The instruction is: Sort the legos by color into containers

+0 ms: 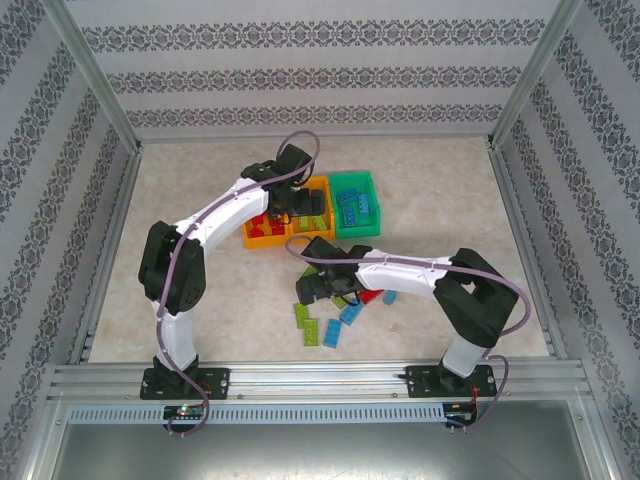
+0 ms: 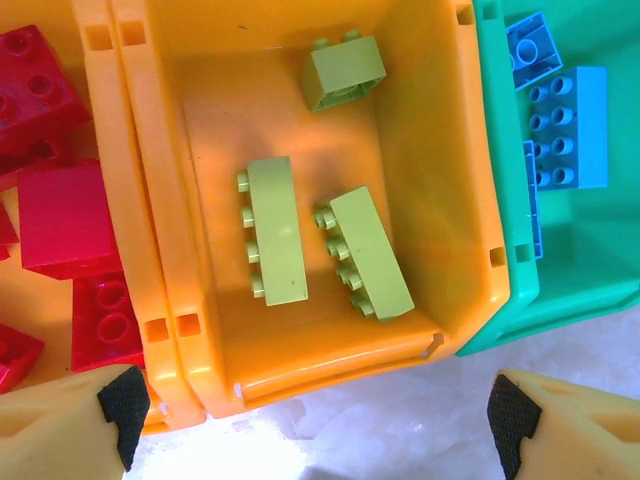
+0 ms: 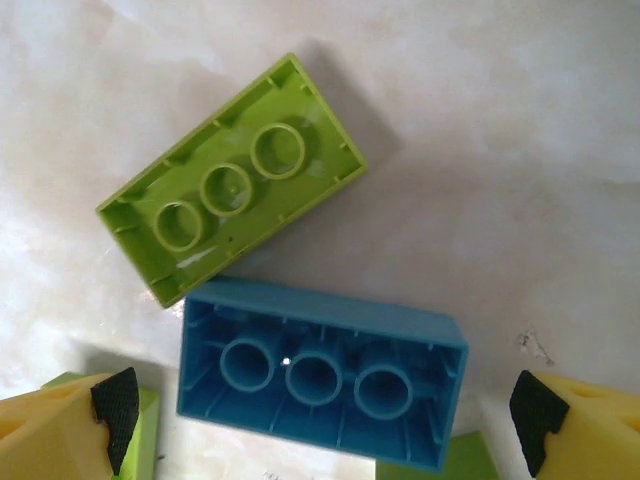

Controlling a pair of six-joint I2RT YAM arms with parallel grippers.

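Note:
The upside-down blue lego is just below, lengthwise between my right gripper's open fingers, which should lower around it next and close on both short ends.
Three containers stand side by side at the back middle. The left orange bin holds red legos. Three lime green legos lie in the middle orange bin. The green bin holds blue legos. My left gripper hangs open and empty over the middle bin's near wall. My right gripper is open low over the table. An upside-down blue lego lies between its fingers, ungripped, beside an upside-down lime green lego.
Loose legos lie on the table near my right gripper: lime green ones, blue ones and a red one. Metal frame rails and patterned walls close in the table on both sides and at the back.

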